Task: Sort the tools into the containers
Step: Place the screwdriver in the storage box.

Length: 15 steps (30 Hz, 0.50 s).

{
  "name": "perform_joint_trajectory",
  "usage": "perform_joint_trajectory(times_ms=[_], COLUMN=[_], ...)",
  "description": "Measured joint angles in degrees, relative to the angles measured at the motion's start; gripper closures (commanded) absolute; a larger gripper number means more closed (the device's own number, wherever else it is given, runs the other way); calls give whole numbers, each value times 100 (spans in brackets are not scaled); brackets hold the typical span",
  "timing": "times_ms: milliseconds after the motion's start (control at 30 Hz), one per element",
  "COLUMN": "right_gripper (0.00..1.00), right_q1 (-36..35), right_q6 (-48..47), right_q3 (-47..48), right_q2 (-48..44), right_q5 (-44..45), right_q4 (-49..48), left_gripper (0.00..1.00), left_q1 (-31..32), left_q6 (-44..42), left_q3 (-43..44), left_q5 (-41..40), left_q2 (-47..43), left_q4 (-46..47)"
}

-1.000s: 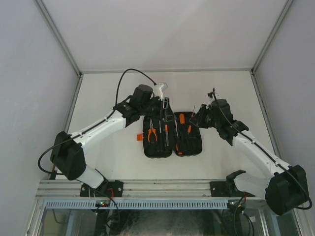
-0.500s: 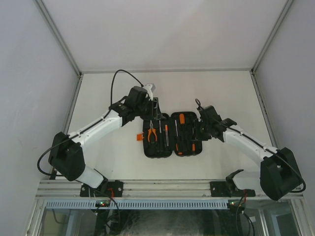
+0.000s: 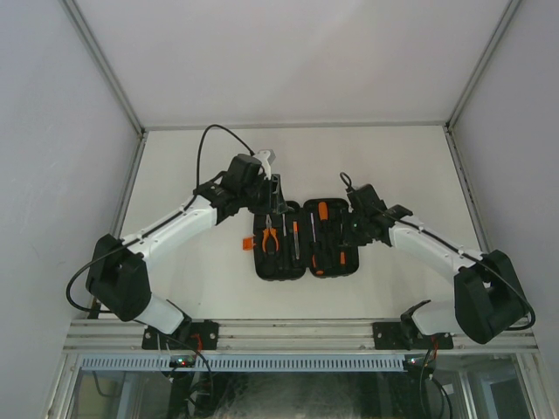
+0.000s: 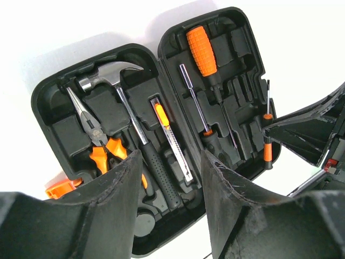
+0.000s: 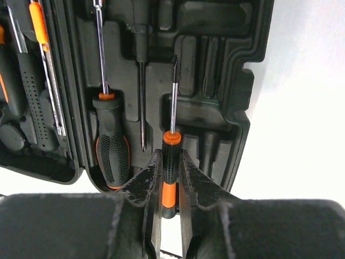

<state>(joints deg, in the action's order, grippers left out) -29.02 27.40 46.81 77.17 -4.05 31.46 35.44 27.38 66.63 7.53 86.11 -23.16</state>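
Observation:
Next, my right gripper lowers and shifts toward the orange-handled screwdriver's stem, into the empty hollow [image 3: 337, 245] beside it, as the small screwdriver still hangs above the case [image 3: 262, 266].
The black tool case [image 3: 262, 266] lies open mid-table. Its left half holds orange-handled pliers [image 4: 94, 135], a hammer [image 4: 145, 140] and a thin steel blade tool [image 4: 170, 140]. The right half holds an orange-handled screwdriver [image 4: 202, 51] and a black-and-orange one [image 5: 110, 145]. My right gripper [image 5: 170, 154] is shut on a small screwdriver [image 5: 170, 162] by its black-and-orange handle. Its shaft points into a slot near the case's right wall [image 5: 237, 81]. My left gripper [image 4: 171, 156] is open and holds nothing, above the far edge of the left half.
An orange latch [image 3: 247, 244] sticks out from the case's left side. White table surface [image 3: 192, 262] surrounds the case, bounded by the enclosure walls on three sides. The right arm [image 4: 307, 129] reaches in at the case's right side in the left wrist view.
My right gripper has come down and inward over the case's right half with the small screwdriver. My left gripper has drawn back a little to the left of the case's far edge.

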Motion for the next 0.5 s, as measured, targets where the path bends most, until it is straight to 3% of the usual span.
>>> perform_joint_trajectory(times_ms=[500], right_gripper=[100], right_q1=[-251], right_q6=[-94], right_q3=[173], right_q2=[603], right_q5=[105], right_q4=[-70], left_gripper=[49], left_q1=[0], left_q6=[2], left_q3=[0], left_q5=[4], left_q2=[2], left_q4=[-9])
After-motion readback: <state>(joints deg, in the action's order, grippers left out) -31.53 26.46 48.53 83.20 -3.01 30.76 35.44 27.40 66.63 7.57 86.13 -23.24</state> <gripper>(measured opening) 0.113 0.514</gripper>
